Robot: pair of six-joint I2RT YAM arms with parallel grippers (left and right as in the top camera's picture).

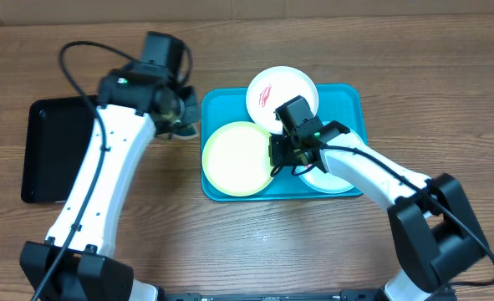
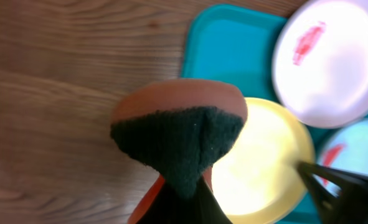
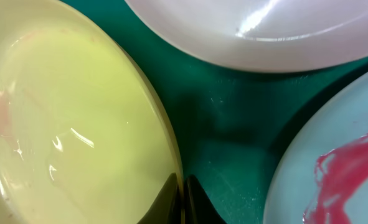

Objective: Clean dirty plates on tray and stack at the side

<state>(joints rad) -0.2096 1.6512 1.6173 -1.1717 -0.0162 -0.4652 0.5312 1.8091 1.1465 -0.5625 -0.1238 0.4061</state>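
The tabletop past the tray is bare, so the right gripper will next lift the plate to the right in the overhead view, lower it there and let go.
Three plates lie on the teal tray (image 1: pixel 347 99): a white plate (image 1: pixel 282 94) with a red smear at the back, a yellow-green plate (image 1: pixel 238 157) at the front left, and a light-blue plate (image 3: pixel 333 168) with a red smear, partly under my right arm. My right gripper (image 3: pixel 182 199) is shut on the yellow-green plate's right rim, one finger on each side. My left gripper (image 1: pixel 180 117) hovers over the table just left of the tray. It is shut on a sponge (image 2: pixel 179 134) with an orange body and a dark green scrub face.
A black tray (image 1: pixel 54 150) lies at the far left of the wooden table. The left arm stretches from the front edge up past it. The right arm crosses the tray's front right corner.
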